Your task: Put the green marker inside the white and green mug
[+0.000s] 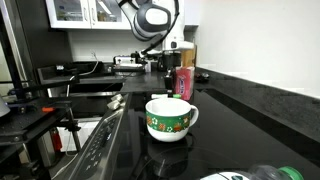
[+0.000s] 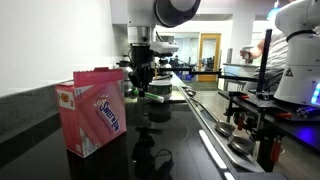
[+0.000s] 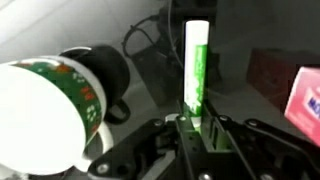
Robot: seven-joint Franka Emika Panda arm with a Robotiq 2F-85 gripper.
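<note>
The robot next needs to raise, turn and move its gripper over the mug, which stands upright with its opening (image 1: 169, 106) (image 3: 38, 120) off to one side of the marker, and lower the marker inside.
The green marker (image 3: 196, 65), bright green with a whitish section, lies roughly level between my gripper's fingers (image 3: 195, 122), which are shut on it near one end. The white and green mug (image 3: 50, 110) lies to the left of the marker in the wrist view, with its white opening facing the camera. In an exterior view the mug (image 1: 172, 118) stands upright on the black counter, and my gripper (image 1: 167, 72) hangs above the counter behind it. In an exterior view my gripper (image 2: 141, 86) hovers beyond a pink box, with a bit of green below it.
A tall pink box (image 1: 184, 82) stands right beside my gripper. A pink box (image 2: 95, 112) stands on the counter and also shows in the wrist view (image 3: 305, 98). A stovetop (image 1: 95, 150) borders the counter. A green-and-white object (image 1: 250, 174) lies at the near edge.
</note>
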